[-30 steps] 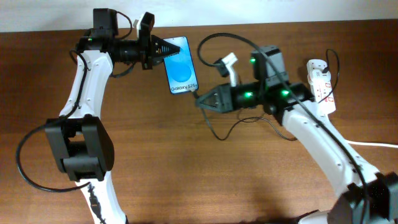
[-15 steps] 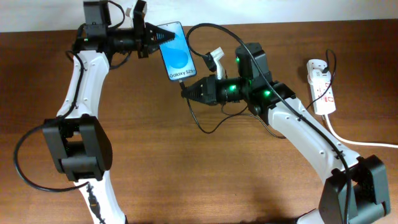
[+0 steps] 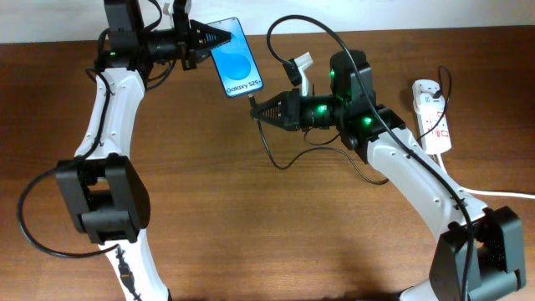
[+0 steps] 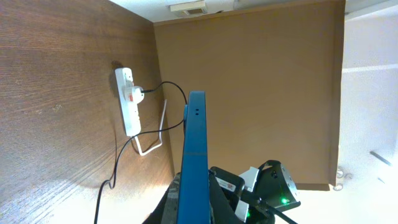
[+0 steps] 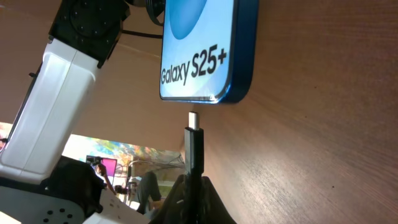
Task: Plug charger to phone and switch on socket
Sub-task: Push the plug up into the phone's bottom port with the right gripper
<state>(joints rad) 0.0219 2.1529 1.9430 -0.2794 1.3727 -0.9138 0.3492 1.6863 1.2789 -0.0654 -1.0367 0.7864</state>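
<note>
I should next move my left gripper down and back to put the phone [image 3: 235,58] flat on the open tabletop and let go of it, because I am holding it above the table.
The phone [image 3: 235,58] has a blue screen reading "Galaxy S25+" and is held above the table near the back, just left of centre. My left gripper [image 3: 216,38] is shut on its upper end; in the left wrist view the phone [image 4: 194,162] shows edge-on between the fingers [image 4: 194,208]. My right gripper [image 3: 261,109] is shut on the charger plug [image 5: 193,140]. The plug's metal tip sits just below the phone's bottom edge [image 5: 205,50], a small gap apart. The black charger cable [image 3: 280,155] curls across the table. The white socket strip [image 3: 433,117] lies at the right.
A white plug and black cable sit in the socket strip in the left wrist view [image 4: 127,102]. The thick white cord [image 3: 493,194] runs off the right edge. The table's far edge meets a pale wall [image 3: 401,12] close behind the phone.
The left gripper lifted the phone further back and left. The right gripper followed with the plug, now aligned just under the phone's bottom edge.
</note>
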